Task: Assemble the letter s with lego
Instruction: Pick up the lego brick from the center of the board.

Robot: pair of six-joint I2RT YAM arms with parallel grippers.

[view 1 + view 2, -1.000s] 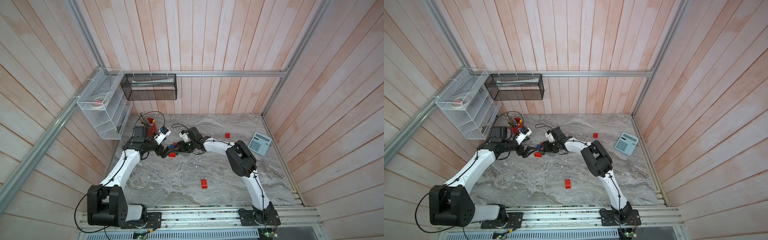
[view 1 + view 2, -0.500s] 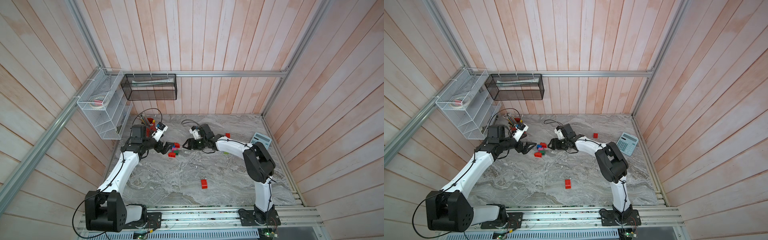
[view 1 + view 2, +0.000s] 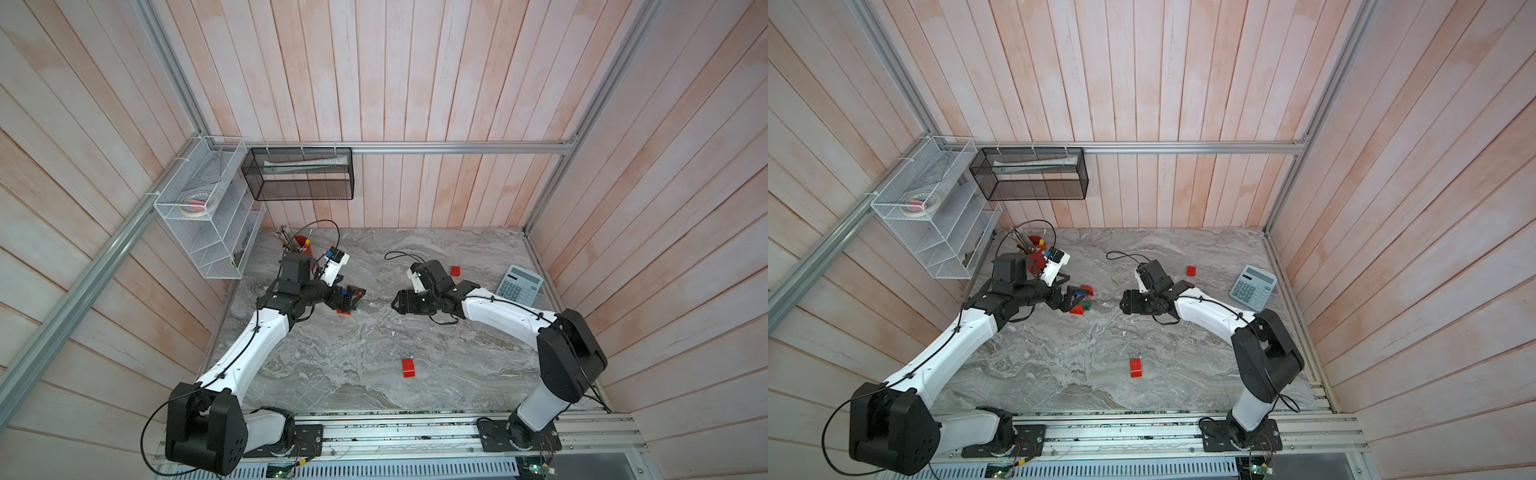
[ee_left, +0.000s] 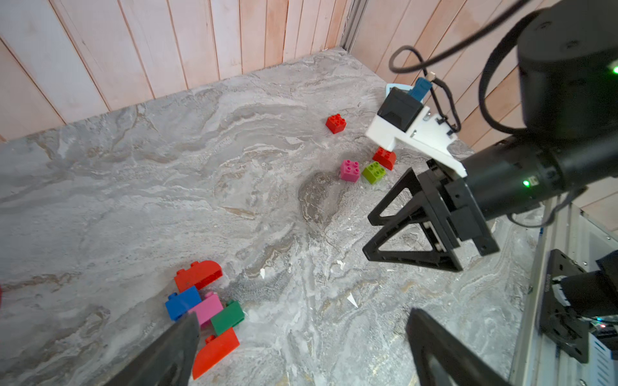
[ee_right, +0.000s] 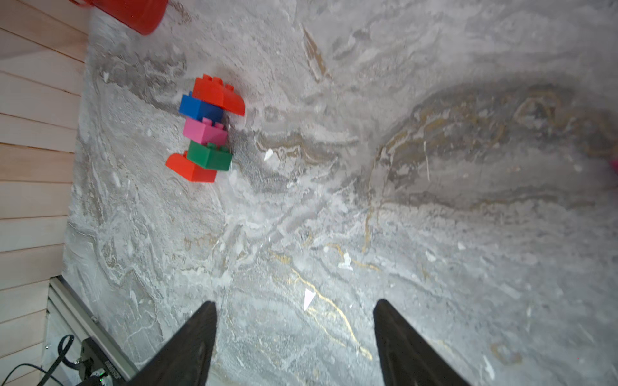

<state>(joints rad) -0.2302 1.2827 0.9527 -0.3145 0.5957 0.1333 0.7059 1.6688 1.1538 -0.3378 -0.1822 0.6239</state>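
The right gripper draws back and lowers open around the front red brick [image 3: 409, 367] next, as the brick lies below it and back toward my base.
A joined lego piece [image 4: 204, 310] lies flat on the marble: red, blue, pink, dark green and red bricks in a zigzag. It also shows in the right wrist view [image 5: 205, 128] and in both top views [image 3: 347, 301] [image 3: 1080, 302]. My left gripper [image 4: 302, 320] is open wide over it, one finger [image 4: 174, 351] at the blue and pink bricks. My right gripper [image 5: 295, 304] is open with only bare table between its fingers, and stands apart to the right of the piece [image 3: 395, 303]. Loose pink [image 4: 349, 170], lime [image 4: 374, 172] and red [image 4: 384, 157] bricks lie under the right arm.
A small red brick [image 3: 456, 271] lies toward the back right and a longer red one [image 3: 408, 368] toward the front. A calculator [image 3: 519, 283] sits at the right wall. A red pen cup [image 3: 301, 245] stands behind the left arm, below a black wire basket [image 3: 199, 232].
My right gripper has drawn back to the right, away from the joined piece, and has opened wider. My left gripper has moved only slightly right, over the piece, staying open.
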